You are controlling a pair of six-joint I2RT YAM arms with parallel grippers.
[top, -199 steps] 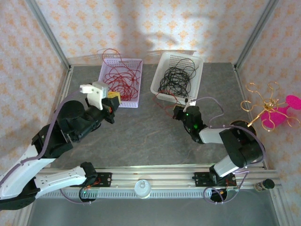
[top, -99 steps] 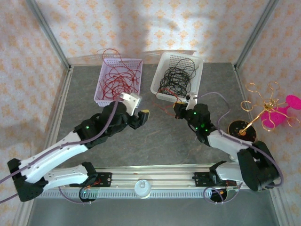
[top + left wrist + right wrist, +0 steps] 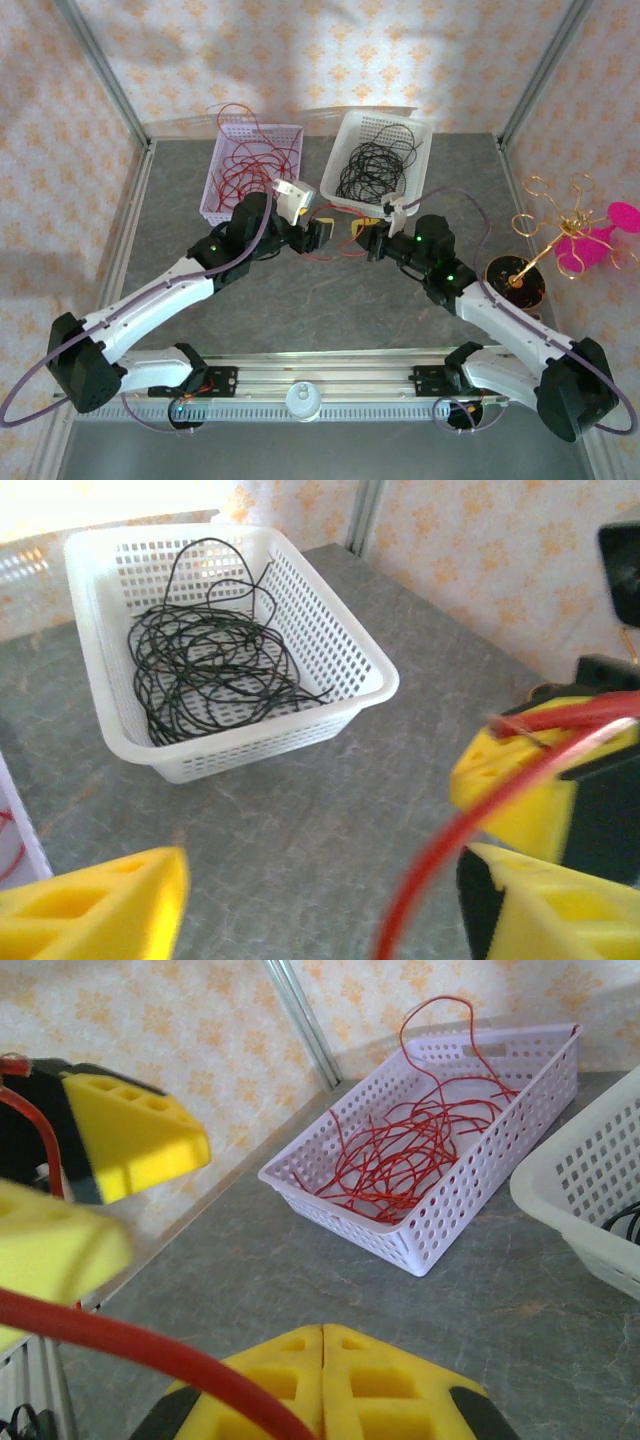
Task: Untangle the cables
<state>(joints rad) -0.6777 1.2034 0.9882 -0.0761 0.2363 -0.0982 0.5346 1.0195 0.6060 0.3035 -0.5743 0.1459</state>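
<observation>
The red cable's loop is slack. My right gripper should move outward to the white basket's near edge next, pull the loop straight and let go of the cable.
A bunch of red cables lies in the lilac basket, and black cables lie coiled in the white basket. One loose red cable hangs over the table between the two grippers. My right gripper is shut on that red cable; its pads meet with no gap. My left gripper faces it, open, and the red cable runs through the gap between its yellow fingers without being pinched.
The white basket stands just behind the grippers, the lilac basket to the left of them. A gold wire stand with a pink piece sits on the table near its right edge. A metal rail runs along the near edge.
My left arm has swung from the lilac basket to the table's middle and its gripper has opened. My right arm has stretched leftward, carrying the red cable toward it.
</observation>
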